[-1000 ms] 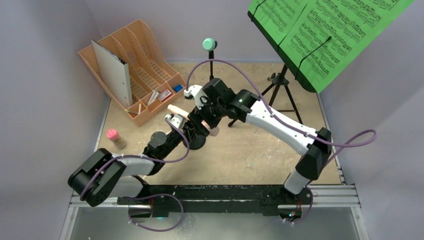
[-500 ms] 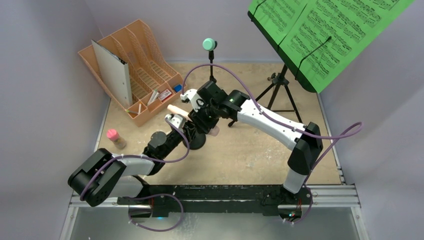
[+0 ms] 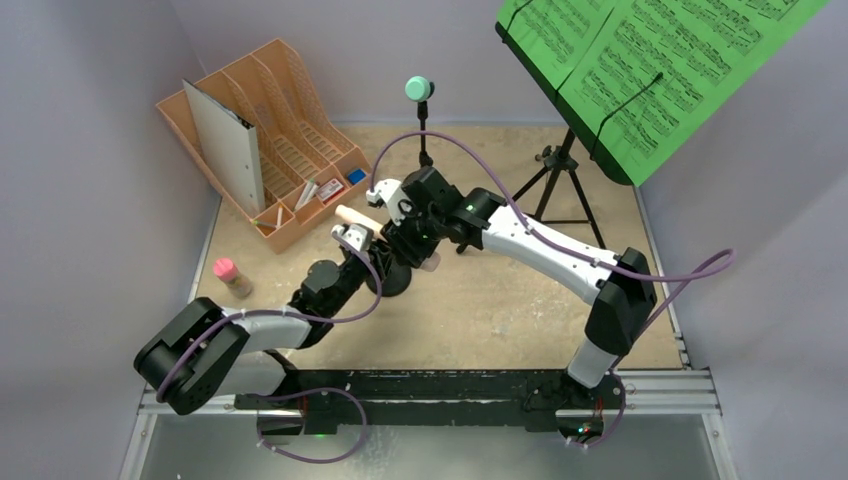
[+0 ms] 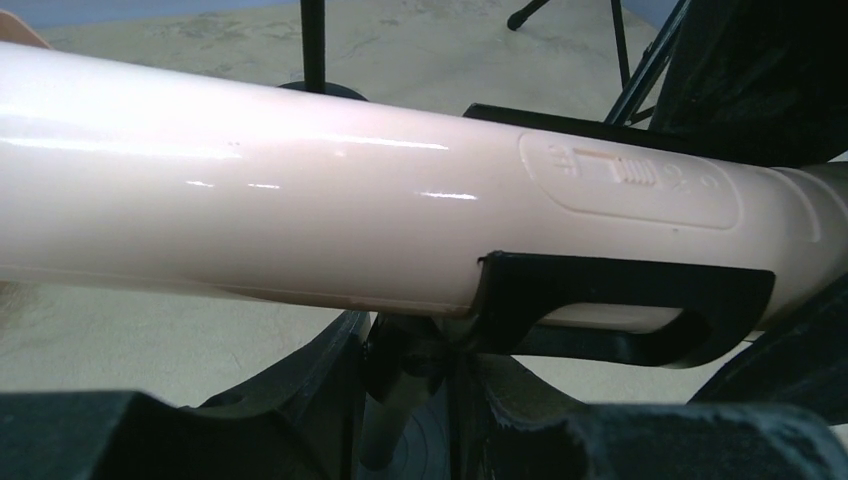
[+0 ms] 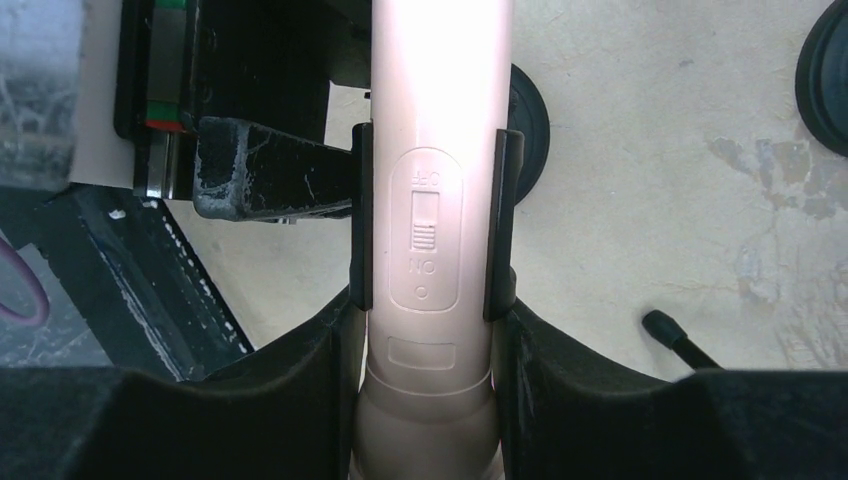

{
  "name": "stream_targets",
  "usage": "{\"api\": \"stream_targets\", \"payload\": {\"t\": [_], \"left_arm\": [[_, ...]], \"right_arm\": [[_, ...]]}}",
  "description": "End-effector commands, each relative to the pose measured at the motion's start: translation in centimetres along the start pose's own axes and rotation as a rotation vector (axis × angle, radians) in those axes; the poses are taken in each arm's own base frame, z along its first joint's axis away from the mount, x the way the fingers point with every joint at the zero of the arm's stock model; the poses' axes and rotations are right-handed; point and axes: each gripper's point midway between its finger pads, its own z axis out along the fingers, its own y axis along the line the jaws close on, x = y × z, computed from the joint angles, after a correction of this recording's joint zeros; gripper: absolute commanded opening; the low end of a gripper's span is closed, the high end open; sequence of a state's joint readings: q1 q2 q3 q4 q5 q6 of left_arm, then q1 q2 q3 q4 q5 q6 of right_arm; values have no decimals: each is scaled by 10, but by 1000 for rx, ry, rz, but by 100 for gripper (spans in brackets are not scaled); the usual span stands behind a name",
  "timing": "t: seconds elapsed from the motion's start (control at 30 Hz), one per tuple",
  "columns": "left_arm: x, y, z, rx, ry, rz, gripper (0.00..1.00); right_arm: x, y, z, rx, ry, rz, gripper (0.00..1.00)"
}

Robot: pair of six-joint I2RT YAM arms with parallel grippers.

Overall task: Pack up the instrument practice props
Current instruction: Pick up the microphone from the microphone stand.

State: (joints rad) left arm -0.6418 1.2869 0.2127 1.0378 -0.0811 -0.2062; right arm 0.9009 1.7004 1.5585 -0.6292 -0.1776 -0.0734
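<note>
The left gripper moves outward next and releases the pole by the file rack's front edge (image 3: 338, 205), which lies outward of it, as my right gripper holds the microphone.
The pink toy microphone (image 3: 352, 217) lies level in the clip (image 4: 620, 300) of a short black pole with a round base (image 3: 392, 283). My right gripper (image 3: 408, 235) is shut on the microphone (image 5: 430, 120) just behind the clip. My left gripper (image 3: 362, 252) is shut on the pole (image 4: 390, 415) below the microphone (image 4: 250, 200). The teal microphone (image 3: 418, 89) stands in the second clip pole at the back. The black tripod (image 3: 560, 175) holds the green sheet-music pages (image 3: 650, 60) at the back right.
The orange file rack (image 3: 290, 160) with a grey binder (image 3: 225, 130) stands at the back left. A small pink-capped thing (image 3: 226, 270) stands near the left edge. A tripod foot (image 5: 665, 325) and another round base (image 5: 830, 70) lie close by the right gripper.
The right arm has shifted a little to the left along the pink microphone. The left arm has shifted slightly. The right gripper has closed on the microphone; the left grip is unchanged.
</note>
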Motion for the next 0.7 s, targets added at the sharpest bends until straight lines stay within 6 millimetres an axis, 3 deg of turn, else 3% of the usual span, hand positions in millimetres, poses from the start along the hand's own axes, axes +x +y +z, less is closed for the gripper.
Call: {"api": "stream_targets", "payload": {"t": [0.0,0.27,0.67], "left_arm": [[-3,58,-2,-307,-1,-15,0],[-1,94,-11,-444,7,-64,0],[-7,113,-20,-534,-6,-48,0]], "right_arm": [[32,18,-22,-68,73,-3,0],[42,20,-25,-75,75,-10,0],[55,20,-32,-67,77,-34,0]]}}
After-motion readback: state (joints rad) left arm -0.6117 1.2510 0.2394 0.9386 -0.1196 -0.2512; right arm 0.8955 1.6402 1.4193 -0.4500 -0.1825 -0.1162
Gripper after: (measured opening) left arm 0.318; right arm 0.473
